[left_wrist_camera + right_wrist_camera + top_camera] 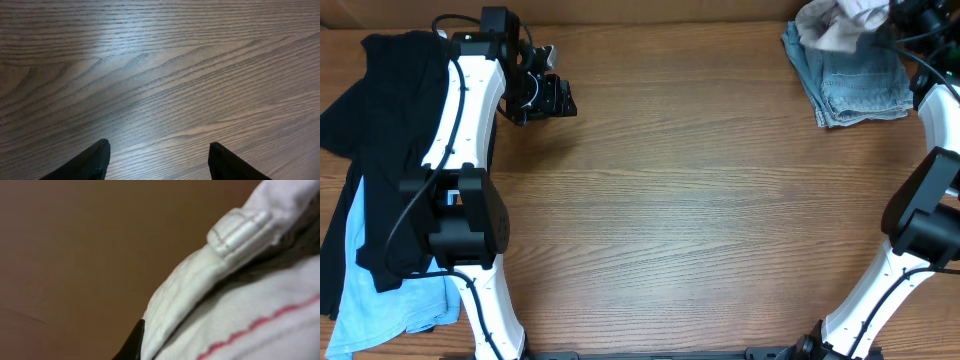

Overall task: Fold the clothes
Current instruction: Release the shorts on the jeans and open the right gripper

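The denim shorts' near edge (873, 113) lies uncovered below and back from my right gripper, so next my right gripper should draw the beige shorts (842, 27) back, lower them over it and release.
The beige khaki shorts (842, 27) are bunched at the far right corner, on top of the pale denim shorts (860, 85). My right gripper (900, 20) is at that bundle. In the right wrist view the beige cloth (235, 295), with a belt loop and red stitching, fills the jaws (165, 345); only one fingertip shows. A black top (390, 130) lies over a light-blue shirt (380, 300) at the left edge. My left gripper (548, 95) is open and empty over bare wood (159, 145), right of the black top.
The wooden table (700, 210) stretches between the two piles. The left arm's base (540, 355) stands at the front edge, left of centre, the right arm's base (920, 220) at the same edge, right of centre. The brown cardboard wall lies behind the beige cloth (75, 255).
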Available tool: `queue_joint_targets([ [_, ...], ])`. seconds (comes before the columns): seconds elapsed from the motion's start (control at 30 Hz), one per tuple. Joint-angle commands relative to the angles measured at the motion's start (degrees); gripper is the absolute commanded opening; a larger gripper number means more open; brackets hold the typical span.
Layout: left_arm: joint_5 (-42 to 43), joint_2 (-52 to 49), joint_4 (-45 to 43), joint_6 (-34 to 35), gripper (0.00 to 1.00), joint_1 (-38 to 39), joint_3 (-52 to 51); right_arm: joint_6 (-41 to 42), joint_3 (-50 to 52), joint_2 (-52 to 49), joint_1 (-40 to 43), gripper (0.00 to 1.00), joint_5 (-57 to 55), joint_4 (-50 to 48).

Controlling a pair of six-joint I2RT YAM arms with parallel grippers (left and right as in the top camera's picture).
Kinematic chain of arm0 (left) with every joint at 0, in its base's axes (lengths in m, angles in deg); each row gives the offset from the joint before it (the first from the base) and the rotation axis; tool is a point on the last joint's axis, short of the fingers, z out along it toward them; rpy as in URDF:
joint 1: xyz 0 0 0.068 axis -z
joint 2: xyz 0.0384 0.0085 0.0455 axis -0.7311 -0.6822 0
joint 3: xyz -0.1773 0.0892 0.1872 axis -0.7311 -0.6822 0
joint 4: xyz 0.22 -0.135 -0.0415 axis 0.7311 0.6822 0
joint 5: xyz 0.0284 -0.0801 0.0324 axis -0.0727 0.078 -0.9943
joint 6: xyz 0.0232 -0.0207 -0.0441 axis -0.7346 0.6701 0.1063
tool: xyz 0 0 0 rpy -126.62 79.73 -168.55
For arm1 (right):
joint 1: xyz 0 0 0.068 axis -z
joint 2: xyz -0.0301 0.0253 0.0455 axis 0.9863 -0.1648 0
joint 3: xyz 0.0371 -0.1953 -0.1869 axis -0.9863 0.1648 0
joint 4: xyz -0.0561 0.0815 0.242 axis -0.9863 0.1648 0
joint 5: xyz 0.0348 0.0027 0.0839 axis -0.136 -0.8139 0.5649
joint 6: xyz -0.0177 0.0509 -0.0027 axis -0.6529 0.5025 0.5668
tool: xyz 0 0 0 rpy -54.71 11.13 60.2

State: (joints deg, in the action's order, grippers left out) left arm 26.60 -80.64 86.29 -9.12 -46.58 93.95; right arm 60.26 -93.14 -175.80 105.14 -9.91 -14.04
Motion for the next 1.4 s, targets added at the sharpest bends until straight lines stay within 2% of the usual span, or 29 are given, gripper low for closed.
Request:
queue_joint_targets([
  [0.0,-0.2,0.3,-0.4,0.6,0.65,0.4,1.0,-5.2,-2.4,-0.9,0.2,0.04,-0.6,5.6],
  [0.33,-0.2,0.3,-2.8,0.5,0.66,2.9,0.9,-9.0,-2.4,-0.7,4.1,0.04,-4.1,34.0],
  [0.4,-0.2,0.3,-2.9,0.5,0.66,3.3,0.9,-11.1,-2.4,-0.7,4.8,0.07,-5.9,39.0],
  [0.43,-0.2,0.3,-3.1,0.5,0.66,3.4,0.9,-12.0,-2.4,-0.7,5.2,0.11,-7.5,41.5],
  [0.5,-0.2,0.3,-3.1,0.5,0.66,3.6,0.9,-14.6,-2.4,-0.7,5.7,0.33,-9.7,45.5],
  [0.53,-0.4,0.3,-3.1,0.5,0.66,3.7,0.9,-16.0,-2.4,-0.7,6.0,0.50,-10.2,47.5],
  [0.6,-0.9,0.3,-3.0,0.6,0.66,3.8,0.9,-18.2,-2.4,-0.7,6.4,0.65,-11.0,51.6],
  [0.77,-1.1,0.3,-3.0,0.5,0.67,3.8,0.9,-18.6,-2.4,-0.4,6.8,0.84,-14.7,60.9],
  [1.0,-1.6,0.3,-2.7,0.5,0.68,3.8,0.9,-19.0,-2.5,5.6,6.8,0.94,-14.9,63.8],
  [1.17,-1.7,0.3,-2.6,0.3,0.68,3.8,0.9,-20.7,-3.5,13.7,6.7,0.96,-16.3,66.1],
  [1.3,-1.7,0.3,-2.6,0.3,0.70,3.8,0.9,-24.8,-3.6,19.2,5.7,0.97,-17.5,64.8],
  [1.37,-1.7,0.3,-2.7,0.3,0.71,3.8,0.9,-25.0,-3.6,20.3,4.5,1.00,-19.8,62.4],
])
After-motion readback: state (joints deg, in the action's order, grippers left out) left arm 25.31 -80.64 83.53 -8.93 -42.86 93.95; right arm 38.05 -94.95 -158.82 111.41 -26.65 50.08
